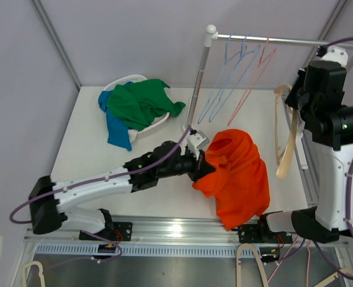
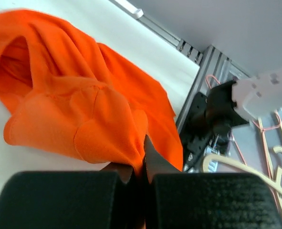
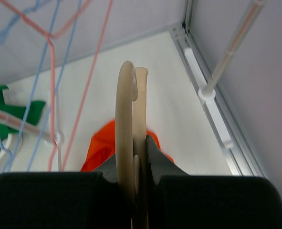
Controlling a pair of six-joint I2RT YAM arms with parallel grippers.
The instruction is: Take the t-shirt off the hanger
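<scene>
The bare cream hanger will next go outward in my right gripper to the bar's empty part (image 1: 293, 42) beside the pink hanger, where I will hook and release it.
The orange t-shirt (image 1: 239, 173) lies crumpled on the white table (image 1: 86, 143), off the hanger, its lower part draped over the front edge. My left gripper (image 1: 202, 167) is shut on a fold of the shirt (image 2: 107, 138) at its left side. My right gripper (image 1: 295, 104) is raised at the right and is shut on the cream hanger (image 1: 286, 143), which hangs bare below it. In the right wrist view the hanger (image 3: 131, 124) stands between the jaws, with the shirt (image 3: 100, 148) below.
A clothes rail (image 1: 272, 40) with blue and pink wire hangers (image 1: 236, 78) stands at the back. A white basket (image 1: 137, 113) with green and blue clothes sits back left. More cream hangers (image 1: 248, 257) lie below the front edge.
</scene>
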